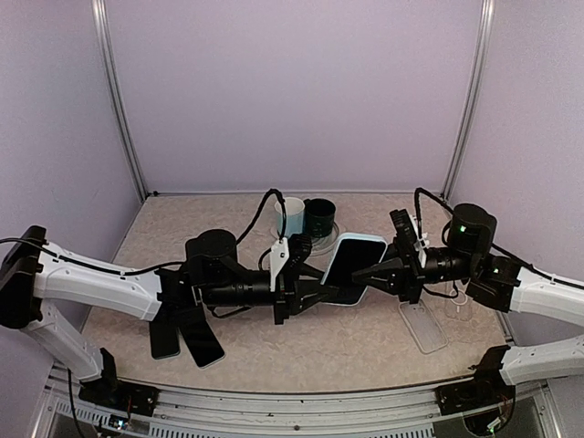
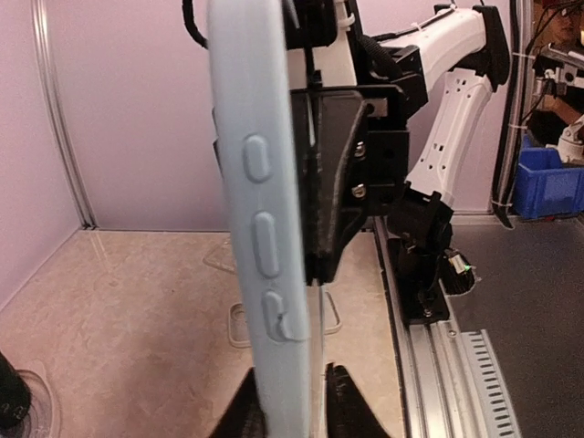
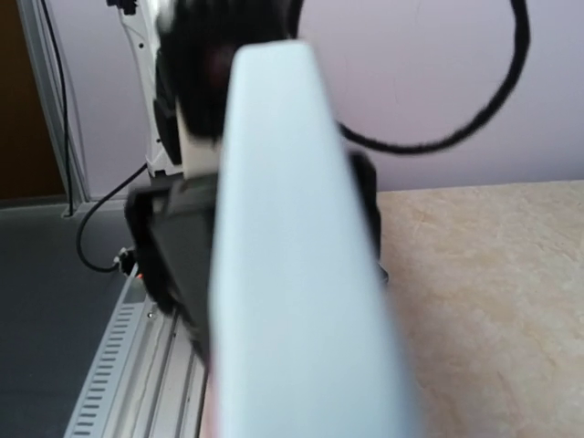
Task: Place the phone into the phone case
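I should next lower my right gripper to the bare tabletop below it, between the dark phones and the clear case, tilt the phone case (image 1: 358, 245) flat, and release.
A light blue phone case (image 1: 358, 245) is held on edge above the table's middle, with the dark phone (image 1: 345, 272) sitting inside it. My left gripper (image 1: 315, 292) is shut on the lower end; in the left wrist view (image 2: 292, 411) its fingertips (image 2: 347, 409) sit on either side of the case's buttoned edge (image 2: 265, 228). My right gripper (image 1: 372, 272) clamps the right long edge, and one of its black fingers (image 2: 338, 182) presses the phone side. In the right wrist view the blurred case (image 3: 292, 274) hides the right fingers.
Two dark phones (image 1: 187, 338) lie on the table under the left arm. A clear case (image 1: 422, 326) lies at the right front. A white cup (image 1: 290, 217) and a dark cup (image 1: 319, 217) stand at the back. The metal rail (image 2: 456, 356) runs along the near edge.
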Available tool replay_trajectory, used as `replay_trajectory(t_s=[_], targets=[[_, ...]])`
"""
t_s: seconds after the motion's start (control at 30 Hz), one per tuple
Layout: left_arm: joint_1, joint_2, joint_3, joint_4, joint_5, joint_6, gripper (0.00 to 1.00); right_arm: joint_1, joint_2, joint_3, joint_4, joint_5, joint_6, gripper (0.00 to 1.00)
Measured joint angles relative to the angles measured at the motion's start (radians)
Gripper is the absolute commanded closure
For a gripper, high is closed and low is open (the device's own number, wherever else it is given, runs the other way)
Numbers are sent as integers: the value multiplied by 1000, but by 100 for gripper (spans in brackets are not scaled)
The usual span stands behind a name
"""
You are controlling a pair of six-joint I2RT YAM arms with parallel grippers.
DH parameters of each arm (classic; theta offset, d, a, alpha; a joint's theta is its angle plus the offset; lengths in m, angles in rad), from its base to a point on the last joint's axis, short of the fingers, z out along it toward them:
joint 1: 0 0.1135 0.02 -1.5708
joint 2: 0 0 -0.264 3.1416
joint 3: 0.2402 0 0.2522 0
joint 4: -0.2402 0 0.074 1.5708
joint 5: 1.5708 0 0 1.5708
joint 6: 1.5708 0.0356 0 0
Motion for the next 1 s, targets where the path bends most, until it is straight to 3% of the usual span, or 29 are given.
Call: replay_trajectory(t_s=[0.03,0.2,0.27,0.3,0.37,0.43,0.47,0.57,0.6,0.7,0.73,0.8,0.87,1.0], targets=[[0,7,2,-5,5,1,100,0,0,6,-6,0,-2,100],[11,31,18,-15,33,-15,99,-5,-1,11,-35,-19,-35,100],[11,32,18,-16,39,-17,59,-5,-1,12,-40,-20,-37,100],[11,32,18,-14,42,-18,50,-5,-1,14,-45,-20,-37,100],[10,36,18,-10,45,-11,47,-5,-1,21,-51,-15,-37,100],[6,45,18,-9,46,-12,52,-5,-1,24,-51,-15,-38,100],[5,53,18,-9,47,-12,60,-5,-1,24,-52,-15,-38,100],[3,84,29,-10,46,-16,95,-5,-1,24,-52,-15,-38,100],[3,94,34,-9,46,-23,100,-5,-1,25,-52,-15,-38,100],[3,106,36,0,51,-31,100,-5,-1,27,-64,-25,-45,100],[3,106,36,2,55,-35,95,-5,-1,29,-67,-26,-47,100],[3,106,36,6,56,-39,54,-5,-2,33,-74,-25,-44,100],[3,106,36,10,50,-43,27,-5,-2,37,-81,-6,-40,100],[1,105,34,26,-8,-44,3,-6,4,47,-110,80,-17,100]])
